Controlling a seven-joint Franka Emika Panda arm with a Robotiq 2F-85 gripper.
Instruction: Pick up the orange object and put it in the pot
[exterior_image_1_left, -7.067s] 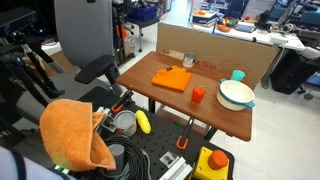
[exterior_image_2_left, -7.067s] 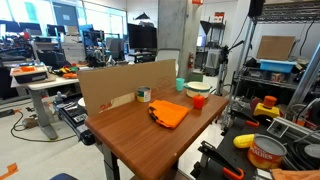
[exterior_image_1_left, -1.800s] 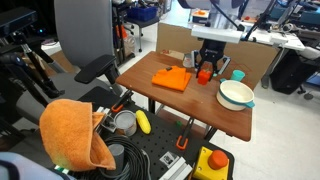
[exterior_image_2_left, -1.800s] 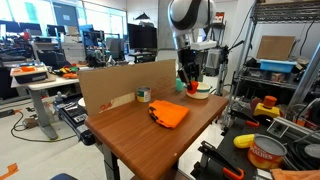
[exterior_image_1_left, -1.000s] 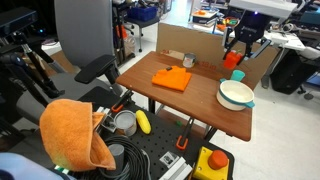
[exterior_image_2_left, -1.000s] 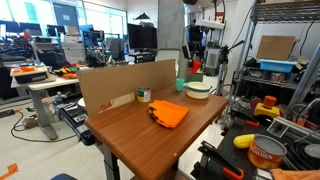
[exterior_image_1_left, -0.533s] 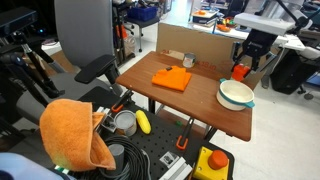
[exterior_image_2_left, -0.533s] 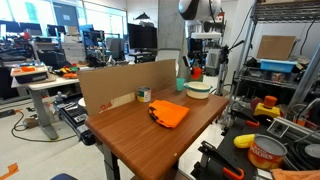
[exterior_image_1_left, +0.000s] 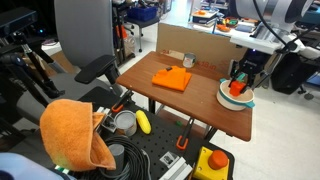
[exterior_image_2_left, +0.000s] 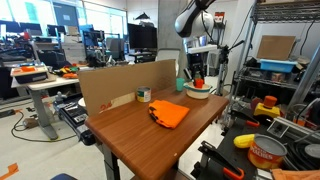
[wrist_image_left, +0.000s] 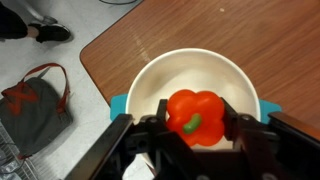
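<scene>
My gripper is still holding the orange object above the pot's bottom, so next I will lower my gripper into the pot's open inside right below it and release the orange object there.
The orange object (wrist_image_left: 195, 115) is a small red-orange toy pepper with a green stem. My gripper (wrist_image_left: 195, 120) is shut on it, one finger on each side. It hangs just above the inside of the pot (wrist_image_left: 190, 65), a round white bowl with a teal handle (wrist_image_left: 118, 104). Both exterior views show the gripper (exterior_image_1_left: 238, 80) (exterior_image_2_left: 197, 78) low over the pot (exterior_image_1_left: 226, 100) (exterior_image_2_left: 198, 93) at the table's far corner, with the orange object (exterior_image_1_left: 237, 86) (exterior_image_2_left: 197, 83) between its fingers.
A flat orange square item (exterior_image_1_left: 172, 79) lies mid-table, in front of a cardboard wall (exterior_image_1_left: 200, 45). The pot sits close to the table edge (wrist_image_left: 110, 70), and a bag (wrist_image_left: 35, 100) lies on the floor below. A big orange cloth (exterior_image_1_left: 75, 135) and a grey can (exterior_image_1_left: 124, 122) rest off the table.
Over the last second my gripper has carried the orange object sideways and down, from above the table's back edge to just over the pot. It was resting on the table earlier.
</scene>
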